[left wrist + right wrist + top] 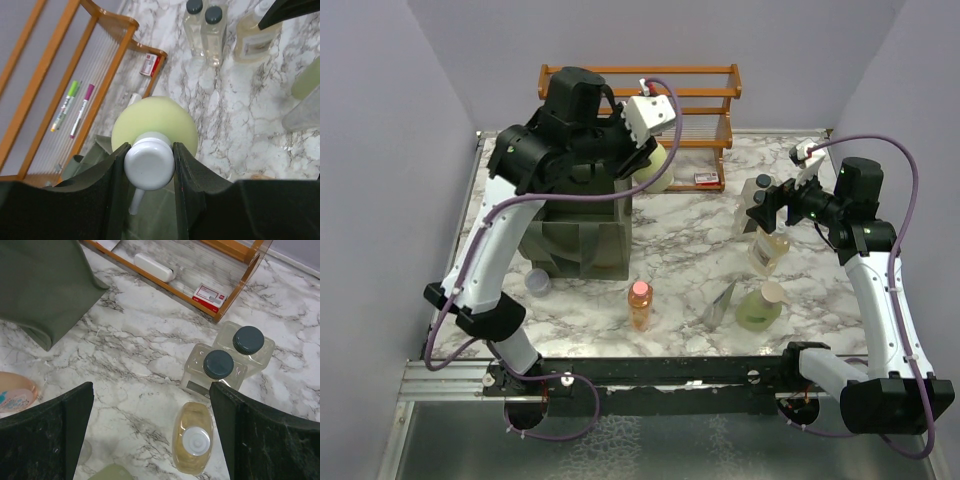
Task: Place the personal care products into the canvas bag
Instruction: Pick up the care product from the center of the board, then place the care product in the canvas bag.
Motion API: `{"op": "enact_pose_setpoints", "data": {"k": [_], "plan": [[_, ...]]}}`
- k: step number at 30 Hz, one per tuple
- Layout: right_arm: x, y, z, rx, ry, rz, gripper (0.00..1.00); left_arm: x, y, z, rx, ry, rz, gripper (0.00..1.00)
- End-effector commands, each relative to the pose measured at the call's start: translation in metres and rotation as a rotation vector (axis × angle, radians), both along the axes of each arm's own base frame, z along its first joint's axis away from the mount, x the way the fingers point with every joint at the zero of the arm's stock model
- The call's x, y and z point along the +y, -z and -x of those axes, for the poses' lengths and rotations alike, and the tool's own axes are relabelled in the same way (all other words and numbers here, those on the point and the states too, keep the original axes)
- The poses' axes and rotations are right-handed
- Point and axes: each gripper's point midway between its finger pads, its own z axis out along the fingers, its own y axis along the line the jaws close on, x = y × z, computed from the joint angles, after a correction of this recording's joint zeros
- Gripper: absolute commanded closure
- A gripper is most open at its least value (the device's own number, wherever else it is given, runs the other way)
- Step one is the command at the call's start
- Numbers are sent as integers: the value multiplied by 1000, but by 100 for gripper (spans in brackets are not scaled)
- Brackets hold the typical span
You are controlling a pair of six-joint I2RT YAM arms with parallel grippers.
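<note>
The bag's opening (pixel 577 208) lies below my left gripper on the left in the top view, so next I should move the gripper that way, then down to release.
My left gripper (pixel 642 158) (pixel 148 150) is shut on the white pump head of a pale green bottle (pixel 657 166) (pixel 155 120). It holds the bottle in the air at the far right corner of the olive canvas bag (pixel 582 238) (pixel 102 150). My right gripper (pixel 767 205) (pixel 150 397) hangs open above an amber bottle (pixel 770 250) (pixel 192 437), beside two clear black-capped bottles (pixel 758 192) (pixel 218 365). A green pump bottle (pixel 760 308), a grey pouch (pixel 722 303) and an orange pink-capped bottle (pixel 640 303) stand on the table near the front.
An orange-brown wooden rack (pixel 700 95) stands at the back, with two marker pens (pixel 70 107) on it and a small red box (pixel 705 178) (pixel 210 295) at its foot. A lavender cup (pixel 538 282) sits left of the bag's front.
</note>
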Motion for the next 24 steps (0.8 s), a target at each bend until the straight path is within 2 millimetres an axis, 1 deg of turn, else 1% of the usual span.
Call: {"op": "enact_pose_setpoints", "data": {"k": [1,7,11,15,18,21,24], "plan": [[-1,-6,-5,-28,2,-7,1,19,-107,32,-293,32,201,100],[-2,-5,-5,-29,9,-2,1,61,-137,31,-348,-81,269,100],[-2,-5,-4,-29,7,-3,1,99,-147,23,-350,-203,316,100],[-1,-6,-4,-33,2,-5,1,132,-136,10,-327,-341,316,100],[0,-8,-3,-34,-4,-10,1,150,-120,0,-289,-421,314,100],[1,-9,-3,-35,-7,-12,1,164,-100,-12,-244,-499,304,100],[1,-8,-2,-34,-9,-13,1,169,-71,-24,-179,-543,278,100]]}}
